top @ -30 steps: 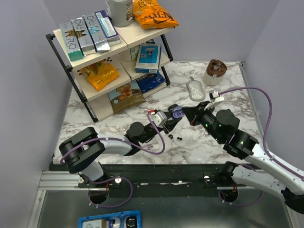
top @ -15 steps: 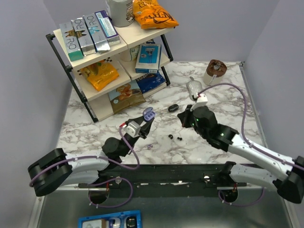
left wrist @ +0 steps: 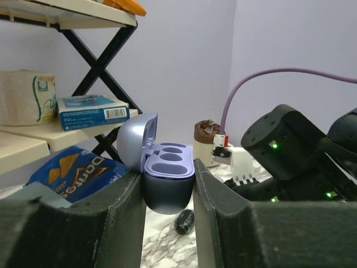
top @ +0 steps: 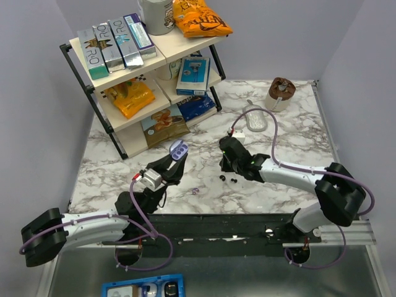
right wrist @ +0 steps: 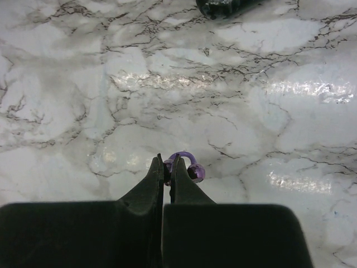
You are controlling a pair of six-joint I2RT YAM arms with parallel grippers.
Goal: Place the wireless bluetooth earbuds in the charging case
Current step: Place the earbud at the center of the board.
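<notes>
I next need to lower my right gripper to the marble just below it and open it to let go of the purple earbud (right wrist: pixel 188 165), because only one end is pinched.
My left gripper (left wrist: pixel 167 171) is shut on the charging case (left wrist: pixel 167 187), which has a dark shell and a lavender inside. Its lid stands open and both sockets look empty. From above, the case (top: pixel 179 150) hangs over the table left of centre. My right gripper (right wrist: pixel 167 164) is shut, pinching one end of a small purple hooked earbud (right wrist: pixel 188 165) just above the marble. In the top view the right gripper (top: pixel 225 163) reaches low over the table centre, right of the case. Another small purple piece (top: pixel 195 191) lies on the marble between the arms.
A shelf rack (top: pixel 142 80) with boxes and snack bags stands at the back left. A brown cup (top: pixel 281 93) and a grey oval pad (top: pixel 253 117) sit at the back right. Two small black bits (top: pixel 221 178) lie mid-table. A black oval object (left wrist: pixel 184 221) rests beyond the case.
My left arm has drawn back toward the near left, carrying the open case. My right arm has swung left and stretched low over the table centre. Both grippers stay shut.
</notes>
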